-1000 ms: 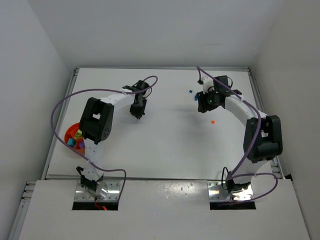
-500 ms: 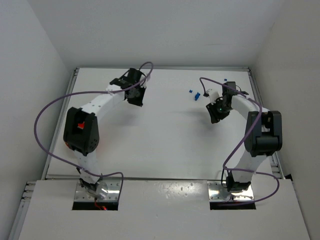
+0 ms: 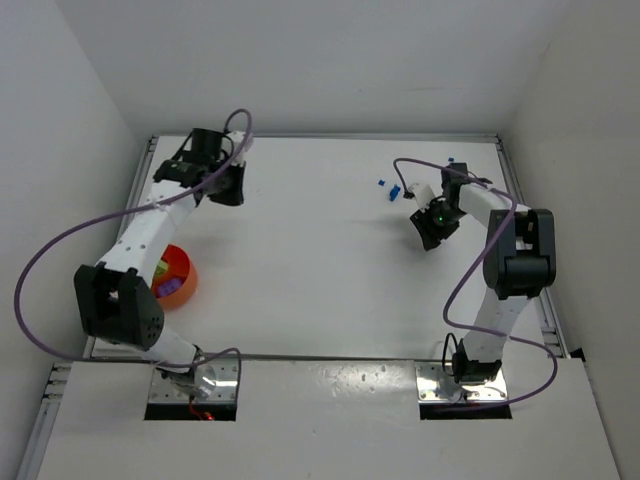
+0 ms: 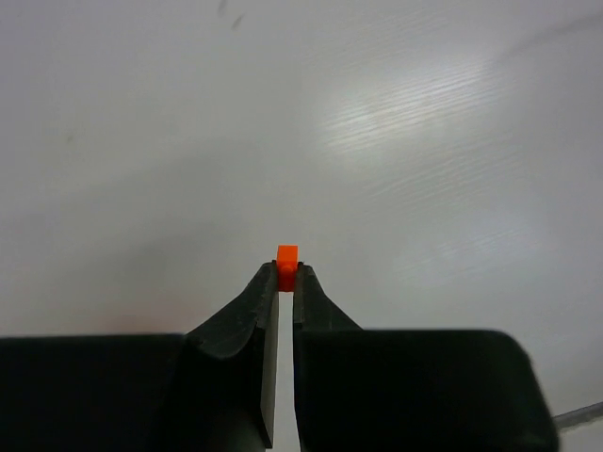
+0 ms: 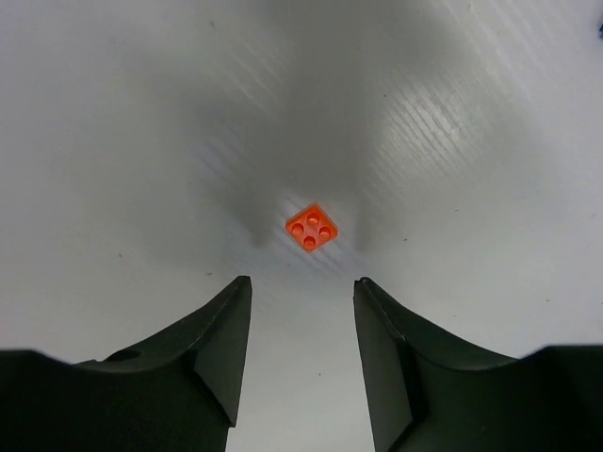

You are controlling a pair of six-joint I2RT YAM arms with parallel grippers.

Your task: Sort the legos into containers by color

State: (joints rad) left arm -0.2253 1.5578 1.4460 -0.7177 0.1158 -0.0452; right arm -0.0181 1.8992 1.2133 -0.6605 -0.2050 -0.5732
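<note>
Next I will swing my left gripper back over the orange bowl (image 3: 192, 272), which is to the gripper's left in the top view, to release the brick, because bare table lies below.
My left gripper (image 4: 286, 273) is shut on a tiny orange brick (image 4: 286, 256) pinched at its fingertips, above bare white table. In the top view it (image 3: 228, 186) is at the back left. The orange bowl (image 3: 192, 272) sits at the left edge and holds several coloured legos (image 3: 165, 285). My right gripper (image 5: 301, 287) is open, hovering over a small orange four-stud brick (image 5: 311, 227) that lies just ahead of the fingertips. In the top view my right gripper (image 3: 432, 226) hides that brick. Two blue legos (image 3: 388, 187) lie just behind it, and another blue one (image 3: 451, 159) farther back.
White walls enclose the table (image 3: 320, 270) on the left, back and right. Purple cables loop from both arms. The left arm's black joint (image 3: 120, 305) stands close beside the bowl.
My left arm has swung left toward the back-left corner, uncovering the bowl. My right gripper has moved from beside the blue legos back over the orange brick and stayed there.
</note>
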